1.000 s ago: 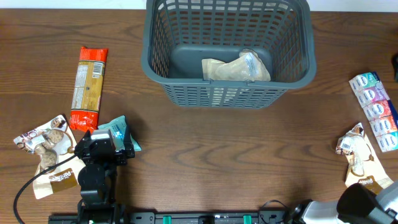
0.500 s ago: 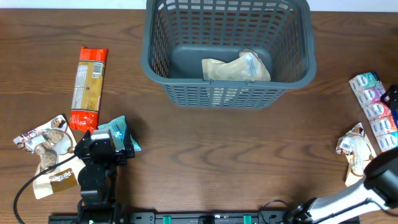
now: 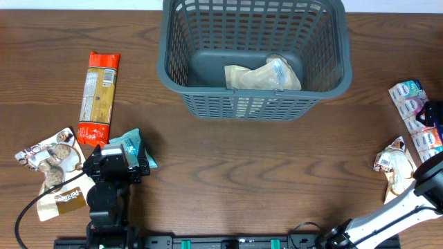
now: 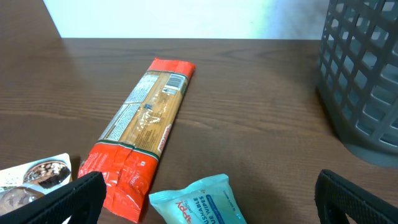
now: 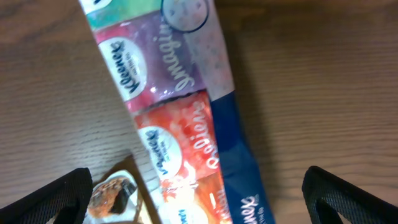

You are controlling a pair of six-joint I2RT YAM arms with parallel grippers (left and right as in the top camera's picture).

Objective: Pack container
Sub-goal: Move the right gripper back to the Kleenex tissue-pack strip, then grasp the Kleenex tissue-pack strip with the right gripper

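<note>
My right gripper should move down next onto the middle of the tissue pack (image 3: pixel 414 119) (image 5: pixel 183 107), which is below it. The open fingers are already wider than the tissue pack.
The dark grey basket (image 3: pixel 249 107) stands at the back centre with a beige packet (image 3: pixel 263 75) inside; its wall shows in the left wrist view (image 4: pixel 364 81). My left gripper (image 3: pixel 114 164) is open, its jaws wide apart around a teal wipes pack (image 4: pixel 199 202) on the table. My right gripper (image 3: pixel 434 114) is open at the right edge, above a long multi-colour tissue pack (image 5: pixel 180 106), which lies between its jaws (image 5: pixel 199 199) and also shows in the overhead view (image 3: pixel 415 121).
An orange-red pasta packet (image 3: pixel 99 97) lies at the left, just ahead of the left gripper (image 4: pixel 146 121). Cookie packets lie at the far left (image 3: pixel 52 169) and at the right (image 3: pixel 398 169), next to the tissue pack (image 5: pixel 115 193).
My right gripper has come from farther back at the right edge toward the front, over the tissue pack. The left arm and the packets have not moved.
</note>
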